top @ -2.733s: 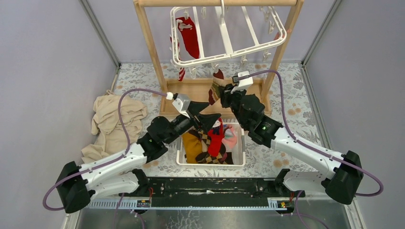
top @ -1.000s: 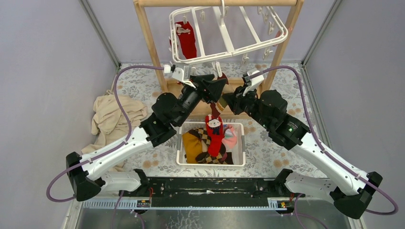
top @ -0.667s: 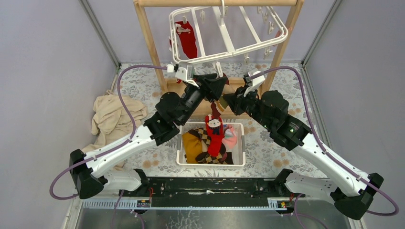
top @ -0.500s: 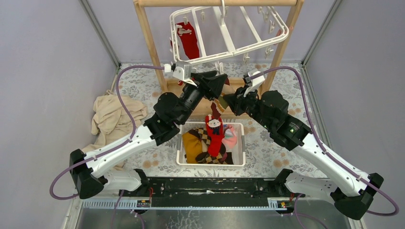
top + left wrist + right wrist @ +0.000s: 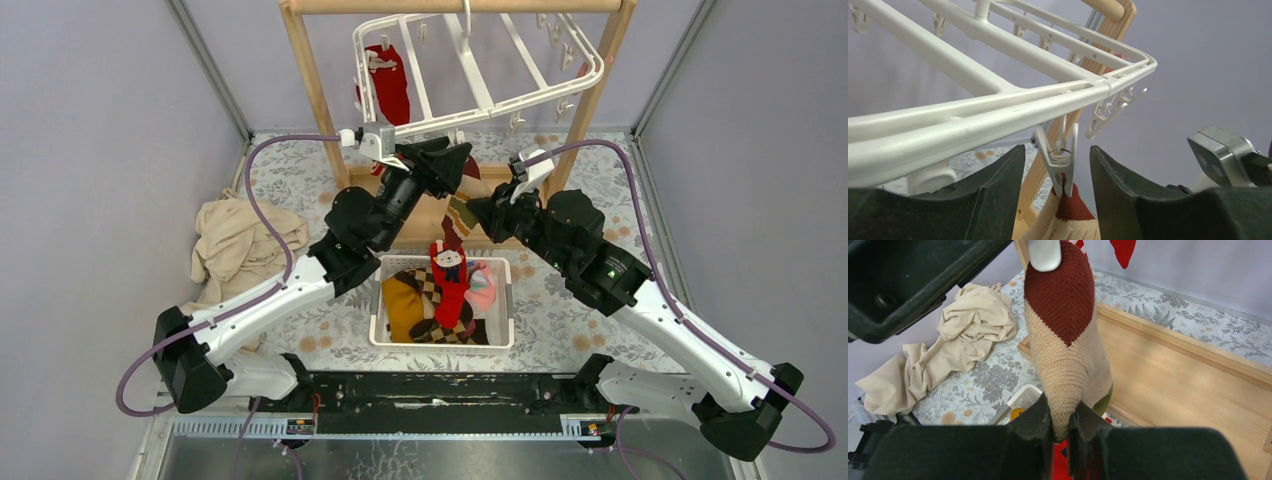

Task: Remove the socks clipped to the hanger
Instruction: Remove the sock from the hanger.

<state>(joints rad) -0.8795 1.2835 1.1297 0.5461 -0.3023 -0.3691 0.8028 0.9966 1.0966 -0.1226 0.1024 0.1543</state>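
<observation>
My right gripper needs to pull the sock down and back from the clip (image 5: 1060, 160) first, to get it into the white basket, which is below and nearer my base.
The white grid hanger (image 5: 480, 85) hangs from the wooden rack; it also fills the left wrist view (image 5: 998, 95). A tan sock with a dark red toe (image 5: 1065, 335) hangs from a white clip (image 5: 1060, 160) on its front bar. My left gripper (image 5: 1057, 172) is open, its fingers on either side of that clip, not touching it. My right gripper (image 5: 1062, 427) is shut on the sock's middle (image 5: 462, 212). A red sock (image 5: 390, 85) with a white pattern hangs clipped at the hanger's back left.
The wooden rack (image 5: 310, 90) has posts left and right and a flat base (image 5: 1168, 375). A white perforated basket (image 5: 378, 325) holding several socks sits below the grippers. A tan cloth (image 5: 235, 255) lies bunched at the left on the floral mat.
My left gripper has risen from over the basket to the hanger's front bar and now straddles the clip. My right gripper has kept its hold on the sock.
</observation>
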